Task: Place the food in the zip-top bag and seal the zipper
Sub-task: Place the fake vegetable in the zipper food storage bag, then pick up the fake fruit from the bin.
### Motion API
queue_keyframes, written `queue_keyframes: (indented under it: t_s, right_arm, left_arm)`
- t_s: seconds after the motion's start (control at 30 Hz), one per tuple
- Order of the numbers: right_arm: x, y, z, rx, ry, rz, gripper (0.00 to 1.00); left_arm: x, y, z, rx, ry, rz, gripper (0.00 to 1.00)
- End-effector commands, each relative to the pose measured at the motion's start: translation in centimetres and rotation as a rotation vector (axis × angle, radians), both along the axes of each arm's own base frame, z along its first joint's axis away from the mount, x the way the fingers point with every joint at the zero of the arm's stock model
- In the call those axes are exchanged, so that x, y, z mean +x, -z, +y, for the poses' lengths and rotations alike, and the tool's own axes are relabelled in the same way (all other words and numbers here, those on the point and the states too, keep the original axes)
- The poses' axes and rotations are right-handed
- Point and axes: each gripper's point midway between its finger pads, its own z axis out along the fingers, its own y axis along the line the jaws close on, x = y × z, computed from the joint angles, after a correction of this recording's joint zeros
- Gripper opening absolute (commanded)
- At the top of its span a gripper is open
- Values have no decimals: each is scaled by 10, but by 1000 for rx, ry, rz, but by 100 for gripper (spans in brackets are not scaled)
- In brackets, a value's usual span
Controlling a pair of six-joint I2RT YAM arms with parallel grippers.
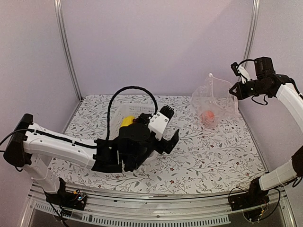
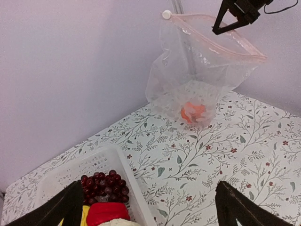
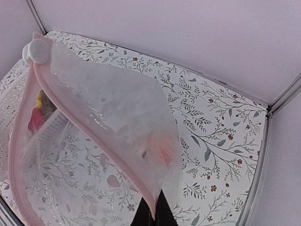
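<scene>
My left gripper moves down and to the left in the top view onto the yellow piece (image 1: 126,121) by the red pepper next. The bag holds only the orange fruit.
The clear zip-top bag (image 1: 215,101) hangs at the back right with the orange fruit (image 1: 208,117) in its bottom; the fruit also shows in the left wrist view (image 2: 193,111). My right gripper (image 1: 235,90) is shut on the bag's mouth corner, pinching the pinkish zipper strip (image 3: 84,132) and holding the bag up. A white slider (image 3: 36,51) sits at the strip's far end. My left gripper (image 1: 168,127) is open and empty above the white basket (image 2: 99,162), which holds the grapes (image 2: 104,185), red pepper (image 2: 107,213), a yellow piece (image 1: 126,121) and the cauliflower (image 2: 118,223).
The floral table cloth (image 1: 213,156) covers the table between basket and bag. Pale walls and metal frame posts (image 1: 66,47) close in the back and sides. A black cable (image 1: 135,90) arcs over the left arm.
</scene>
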Motion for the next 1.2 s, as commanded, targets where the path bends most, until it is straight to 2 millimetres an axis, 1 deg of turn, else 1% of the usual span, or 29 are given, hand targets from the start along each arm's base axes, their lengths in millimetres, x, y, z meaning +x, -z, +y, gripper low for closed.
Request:
queue_keyframes:
  t_s: [0.0, 0.03, 0.1, 0.13, 0.2, 0.23, 0.27, 0.37, 0.5, 0.7, 0.83, 0.93, 1.03, 1.1, 1.17]
  right_arm:
    - [7, -34, -25, -84, 107, -142, 0]
    - [7, -34, -26, -86, 110, -153, 0]
    - [6, -27, -23, -76, 95, -157, 0]
    - [4, -21, -19, -62, 74, -151, 0]
    - [-2, -8, -8, -27, 19, -134, 0]
    - [-5, 1, -3, -6, -6, -116, 0]
    - [-9, 11, 3, 17, -37, -95, 0]
    - [-20, 31, 17, 75, -113, -53, 0]
    - [-32, 47, 26, 109, -168, -38, 0]
    - [-50, 61, 37, 154, -242, -33, 0]
    - [-62, 63, 43, 183, -287, -54, 0]
    - [-68, 63, 46, 196, -306, -72, 0]
    - [-71, 68, 47, 205, -314, -77, 0]
    - [-73, 72, 48, 209, -319, -80, 0]
    - [-74, 75, 48, 210, -319, -87, 0]
  left_arm:
    - [-1, 30, 33, 5, -49, 165, 97]
    - [1, 34, 38, 5, -58, 192, 96]
    - [5, 43, 49, 6, -81, 244, 96]
    - [7, 45, 54, 5, -90, 262, 95]
    - [13, 54, 65, 38, -112, 305, 95]
    - [16, 58, 71, 48, -125, 325, 94]
    - [20, 59, 77, 50, -133, 343, 94]
    - [33, 62, 92, 40, -161, 399, 93]
    - [51, 63, 112, 2, -192, 463, 92]
    - [75, 76, 136, -31, -235, 594, 91]
    - [88, 90, 147, -25, -261, 660, 89]
    - [99, 104, 156, -8, -287, 709, 87]
    - [109, 113, 162, 41, -307, 721, 80]
    - [114, 121, 164, 87, -296, 734, 71]
    - [119, 130, 167, 137, -288, 759, 65]
